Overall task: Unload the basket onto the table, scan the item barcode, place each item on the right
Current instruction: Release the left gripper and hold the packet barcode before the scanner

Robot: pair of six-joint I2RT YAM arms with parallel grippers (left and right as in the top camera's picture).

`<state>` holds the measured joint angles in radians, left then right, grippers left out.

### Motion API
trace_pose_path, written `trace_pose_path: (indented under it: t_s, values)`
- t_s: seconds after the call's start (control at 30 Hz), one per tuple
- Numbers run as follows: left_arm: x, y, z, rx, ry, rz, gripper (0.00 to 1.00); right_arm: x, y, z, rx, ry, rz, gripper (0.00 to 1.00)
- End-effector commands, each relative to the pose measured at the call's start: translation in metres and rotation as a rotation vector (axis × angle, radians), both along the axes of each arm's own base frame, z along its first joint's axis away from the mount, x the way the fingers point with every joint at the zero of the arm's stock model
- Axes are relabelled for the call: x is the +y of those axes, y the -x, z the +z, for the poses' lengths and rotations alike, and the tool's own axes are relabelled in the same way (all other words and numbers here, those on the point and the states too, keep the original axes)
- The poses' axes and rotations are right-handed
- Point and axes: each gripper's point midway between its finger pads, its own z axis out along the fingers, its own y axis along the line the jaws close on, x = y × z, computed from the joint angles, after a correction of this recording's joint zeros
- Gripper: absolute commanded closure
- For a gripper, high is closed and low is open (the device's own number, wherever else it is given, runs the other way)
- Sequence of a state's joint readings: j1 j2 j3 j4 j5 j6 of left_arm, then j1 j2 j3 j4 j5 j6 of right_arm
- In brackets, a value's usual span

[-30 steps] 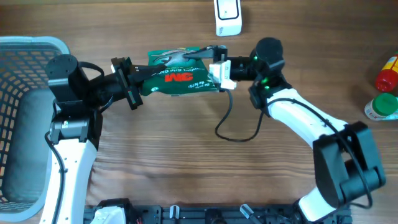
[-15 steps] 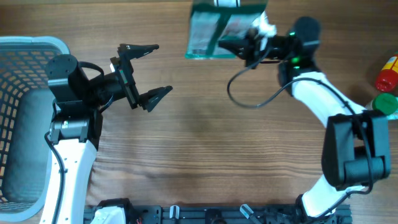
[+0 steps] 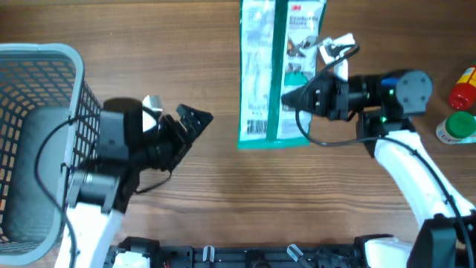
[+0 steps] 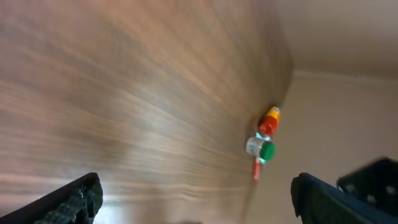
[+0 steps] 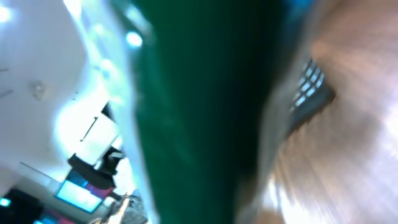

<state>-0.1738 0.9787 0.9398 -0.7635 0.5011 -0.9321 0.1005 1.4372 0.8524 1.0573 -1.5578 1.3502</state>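
The package goes outward, then toward the right in the overhead view and down with my right gripper next, for release beside the red bottle, where bare wood shows.
The item is a flat green and clear 3M package (image 3: pixel 281 71), lifted off the table and close to the overhead camera. Its barcode (image 3: pixel 255 127) faces up at the lower left corner. My right gripper (image 3: pixel 301 99) is shut on the package's right edge. In the right wrist view the blurred green package (image 5: pixel 199 112) fills the middle of the frame and hides the fingers. My left gripper (image 3: pixel 195 130) stands open and empty to the left of the package. In the left wrist view its fingertips (image 4: pixel 78 199) are wide apart over bare wood.
A grey plastic basket (image 3: pixel 44 53) stands at the left edge. A red bottle (image 3: pixel 465 85) and a green-capped bottle (image 3: pixel 457 126) stand at the far right, and the red bottle (image 4: pixel 269 120) also shows small in the left wrist view. The table (image 3: pixel 245 201) is wood.
My left gripper let go of the package and moved up and toward the front. My right gripper took it, lifted it and turned it so the barcode faces up.
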Motion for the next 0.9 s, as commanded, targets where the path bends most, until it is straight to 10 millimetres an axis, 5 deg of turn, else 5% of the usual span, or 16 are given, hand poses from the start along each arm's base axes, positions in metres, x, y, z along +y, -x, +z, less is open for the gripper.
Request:
trace_pose_path:
  t_s: [0.0, 0.13, 0.23, 0.27, 0.37, 0.43, 0.5, 0.77, 0.87]
  values:
    - [0.043, 0.020, 0.027, -0.254, -0.327, 0.142, 0.00, 0.008, 0.032, -0.022, 0.061, 0.010, 0.048, 0.95]
    - [0.067, 0.063, 0.032, -0.290, -0.397, 0.179, 0.00, 0.040, 0.048, -0.020, -0.042, -0.041, 0.087, 0.95]
    - [0.069, 0.070, 0.024, -0.255, -0.412, 0.168, 0.00, 0.062, 0.049, -0.035, -0.088, -0.045, 0.080, 0.95]
    - [0.070, 0.072, 0.022, -0.246, -0.417, 0.165, 0.00, 0.066, 0.042, -0.047, -0.091, -0.024, 0.042, 0.95]
    - [0.071, 0.072, 0.021, -0.241, -0.422, 0.165, 0.00, 0.056, -0.012, -0.128, -0.054, 0.251, -0.301, 0.95]
    - [0.071, 0.073, 0.021, -0.239, -0.422, 0.164, 0.00, 0.046, -0.022, -0.147, -0.088, 0.355, -0.385, 0.96]
    - [0.071, 0.073, 0.021, -0.240, -0.422, 0.165, 0.00, 0.043, -0.025, -0.137, -0.170, 0.356, -0.412, 0.95]
    - [0.071, 0.073, 0.021, -0.238, -0.422, 0.163, 0.00, 0.009, -0.048, -0.055, -0.938, 0.446, -0.649, 0.96]
    - [0.071, 0.073, 0.021, -0.238, -0.422, 0.163, 0.00, 0.006, -0.055, -0.038, -0.998, 0.437, -0.701, 0.95]
